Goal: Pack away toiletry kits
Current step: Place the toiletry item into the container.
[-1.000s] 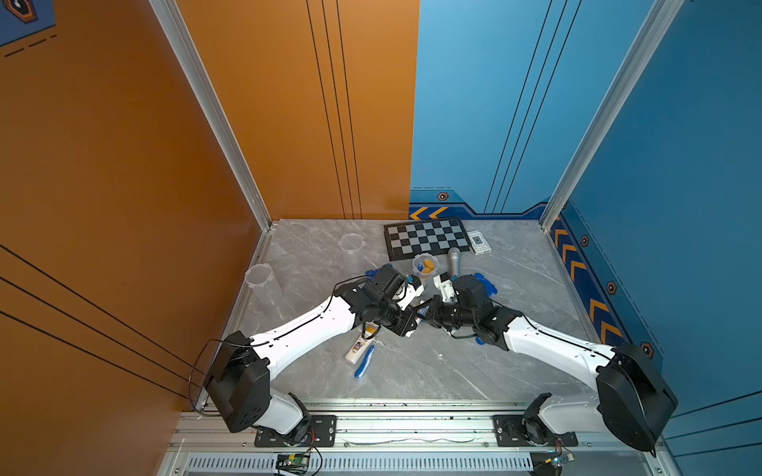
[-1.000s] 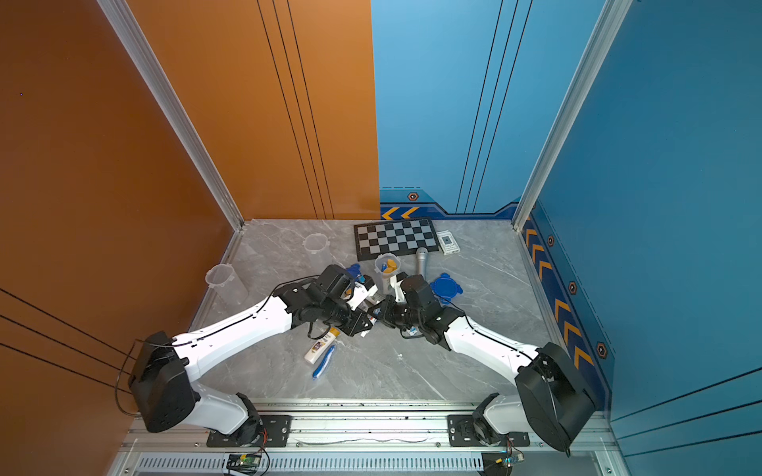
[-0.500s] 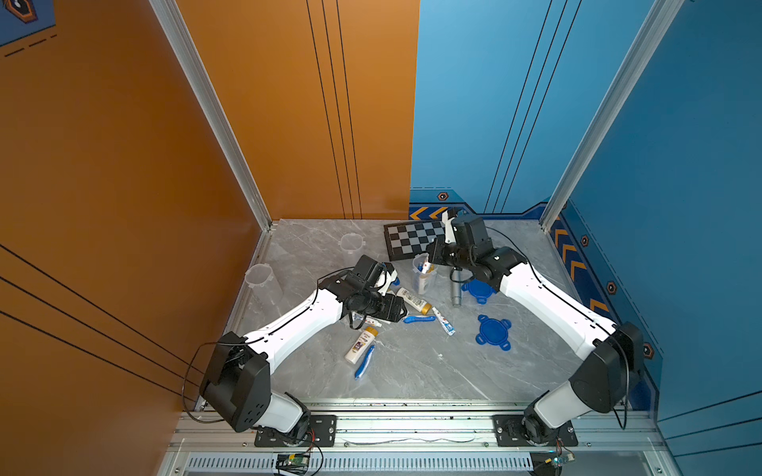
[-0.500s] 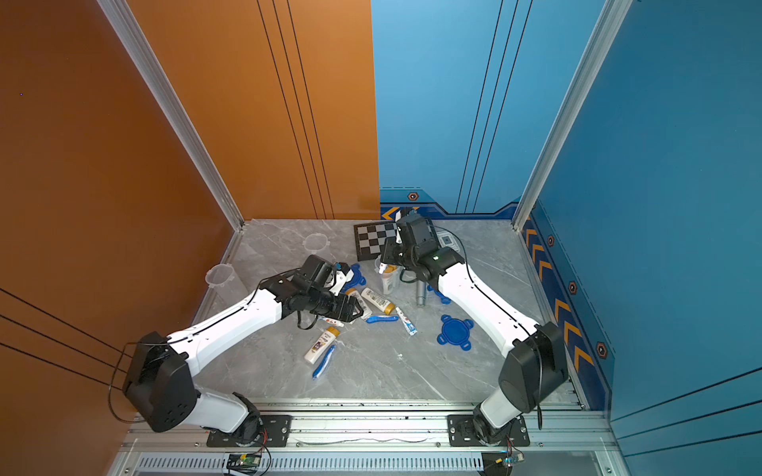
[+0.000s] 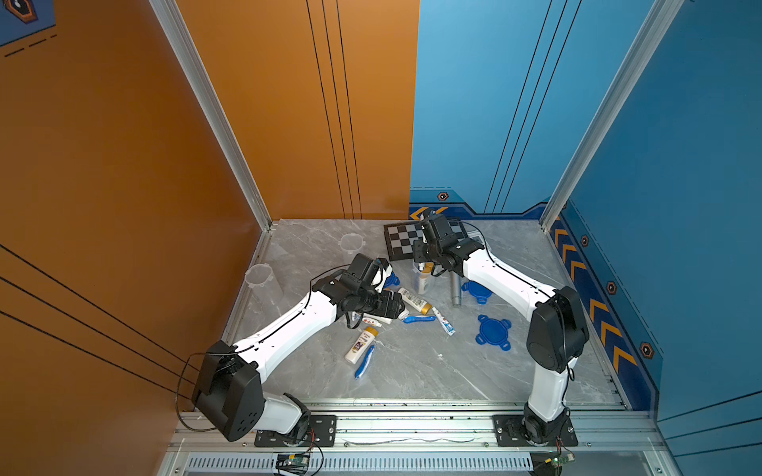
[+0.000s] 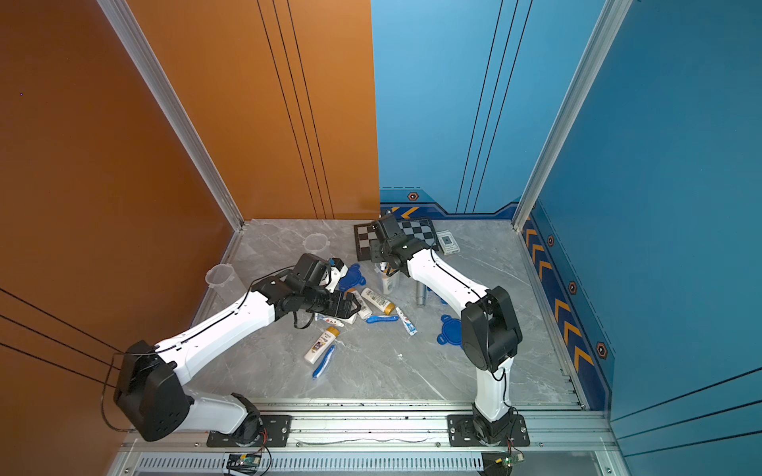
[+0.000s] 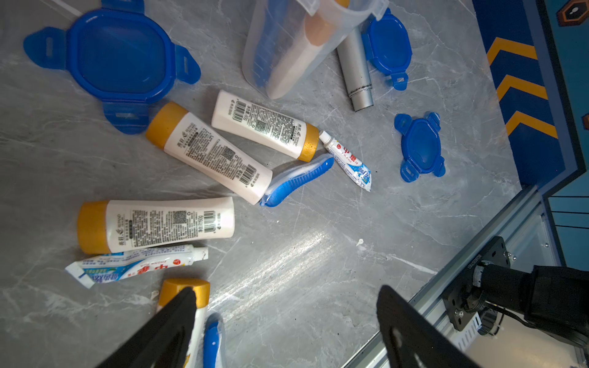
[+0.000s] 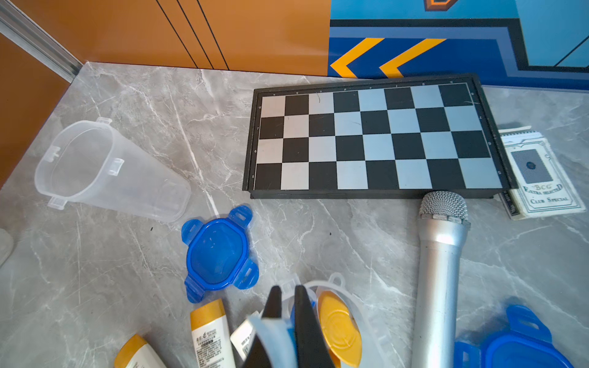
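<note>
Next, my right gripper eases the toothpaste tube down beside the orange-capped bottle and releases it, since the clear cup's opening (image 5: 424, 268) (image 8: 336, 317) lies directly below.
My right gripper (image 8: 287, 288) is shut on a white-blue toothpaste tube (image 8: 274, 337), right over a clear cup (image 5: 422, 280) that holds an orange-capped bottle (image 8: 338, 328) and a blue toothbrush. My left gripper (image 7: 287, 290) is open and empty above the table. It hovers by loose white bottles (image 7: 210, 156) (image 7: 159, 223) (image 7: 264, 127), toothpaste tubes (image 7: 137, 266) (image 7: 349, 161) and a toothbrush (image 7: 296, 180). One left fingertip (image 7: 181, 302) overlaps another bottle (image 5: 362, 345) lying beside a toothbrush (image 5: 365, 362). Blue lids (image 5: 492, 331) (image 5: 476, 288) (image 7: 121, 54) lie loose.
Two empty clear cups (image 5: 350, 243) (image 5: 259, 276) stand at the back left. The chessboard (image 8: 376, 140) and a card box (image 8: 538, 178) lie at the back. The silver microphone (image 8: 439, 255) lies right of the filled cup.
The grippers met at mid-table a second ago. My left gripper has opened and drawn back left. My right arm has swung to the back with the tube, over the cup.
</note>
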You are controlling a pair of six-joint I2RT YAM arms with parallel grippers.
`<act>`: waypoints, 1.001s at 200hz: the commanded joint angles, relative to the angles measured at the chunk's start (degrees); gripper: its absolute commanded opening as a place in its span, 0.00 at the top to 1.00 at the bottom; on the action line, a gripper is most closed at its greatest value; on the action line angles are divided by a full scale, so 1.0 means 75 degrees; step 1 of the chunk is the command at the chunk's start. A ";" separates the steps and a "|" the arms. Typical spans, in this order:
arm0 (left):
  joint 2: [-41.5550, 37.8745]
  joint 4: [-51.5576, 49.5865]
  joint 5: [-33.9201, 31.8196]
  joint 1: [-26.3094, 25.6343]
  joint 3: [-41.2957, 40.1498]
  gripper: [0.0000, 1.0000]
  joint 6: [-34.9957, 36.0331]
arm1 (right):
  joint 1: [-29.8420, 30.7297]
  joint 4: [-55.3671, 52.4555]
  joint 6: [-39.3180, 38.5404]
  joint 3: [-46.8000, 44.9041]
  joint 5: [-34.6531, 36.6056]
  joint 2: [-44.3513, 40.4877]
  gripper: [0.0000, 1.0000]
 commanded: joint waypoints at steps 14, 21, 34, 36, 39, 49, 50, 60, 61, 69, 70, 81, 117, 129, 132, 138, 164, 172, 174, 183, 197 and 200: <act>-0.0048 -0.0103 -0.0134 0.0135 0.0017 0.10 0.0016 | 0.0134 0.0469 0.0158 -0.0194 0.0162 0.0195 1.00; -0.0041 -0.0103 -0.0149 0.0151 0.0027 0.10 0.0011 | 0.0124 0.0537 0.0216 -0.0329 0.0138 0.0175 1.00; 0.0006 -0.0109 -0.0192 0.0173 0.0032 0.10 -0.0004 | 0.0111 0.0701 0.0350 -0.0607 0.0068 0.0135 0.98; 0.0019 -0.0119 -0.0212 0.0170 0.0027 0.10 -0.0015 | 0.0104 0.0722 0.0359 -0.0655 0.0066 0.0128 0.98; 0.0042 -0.0148 -0.0259 0.0170 0.0038 0.10 -0.0016 | 0.0091 0.0757 0.0377 -0.0720 0.0067 0.0115 0.97; 0.0139 -0.0289 -0.0469 0.0168 0.0082 0.10 -0.0041 | 0.0094 0.0843 0.0414 -0.0884 0.0069 0.0080 0.93; 0.0146 -0.0307 -0.0488 0.0174 0.0083 0.10 -0.0036 | 0.0090 0.0852 0.0414 -0.0899 0.0069 0.0073 0.92; 0.0258 -0.0453 -0.0740 0.0169 0.0120 0.10 -0.0076 | 0.0087 0.0912 0.0427 -0.1003 0.0071 0.0056 0.87; 0.0269 -0.0459 -0.0759 0.0175 0.0125 0.10 -0.0083 | 0.0087 0.0916 0.0427 -0.1011 0.0076 0.0056 0.86; 0.0327 -0.0539 -0.0904 0.0170 0.0136 0.10 -0.0106 | 0.0098 0.0943 0.0429 -0.1073 0.0070 0.0032 0.82; 0.0333 -0.0544 -0.0916 0.0169 0.0134 0.10 -0.0115 | 0.0093 0.0943 0.0428 -0.1075 0.0070 0.0026 0.81; 0.0397 -0.0625 -0.1024 0.0172 0.0145 0.10 -0.0147 | 0.0108 0.0967 0.0404 -0.1089 0.0099 0.0017 0.74; 0.0490 -0.0923 -0.1186 0.0183 0.0120 0.10 -0.0252 | 0.0163 0.0953 0.0281 -0.1000 0.0139 -0.0164 0.52; 0.0531 -0.1119 -0.1210 0.0221 0.0133 0.10 -0.0298 | 0.0161 0.0875 0.0231 -0.0897 0.0118 -0.0275 0.48; 0.0544 -0.1176 -0.1205 0.0229 0.0134 0.10 -0.0303 | 0.0161 0.0842 0.0219 -0.0874 0.0106 -0.0314 0.47; 0.0564 -0.1283 -0.1176 0.0270 0.0143 0.10 -0.0332 | 0.0177 0.0752 0.0194 -0.0819 0.0118 -0.0404 0.45; 0.0655 -0.1653 -0.1120 0.0479 0.0102 0.12 -0.0473 | 0.0195 0.0180 0.0137 -0.0724 0.0112 -0.1039 0.35; 0.0678 -0.1697 -0.1092 0.0553 0.0095 0.12 -0.0525 | 0.0216 -0.0080 0.0196 -0.0808 0.0116 -0.1286 0.32; 0.0694 -0.1712 -0.1078 0.0572 0.0090 0.12 -0.0526 | 0.0219 -0.0153 0.0214 -0.0840 0.0125 -0.1364 0.31; 0.0753 -0.1757 -0.1050 0.0683 0.0091 0.12 -0.0588 | 0.0266 -0.0379 0.0278 -0.1099 0.0152 -0.1703 0.29; 0.0918 -0.1766 -0.0966 0.0878 0.0094 0.13 -0.0662 | 0.0310 -0.0623 0.0412 -0.1647 0.0192 -0.2337 0.23; 0.0955 -0.1767 -0.0950 0.0913 0.0103 0.13 -0.0659 | 0.0320 -0.0694 0.0466 -0.1796 0.0196 -0.2457 0.22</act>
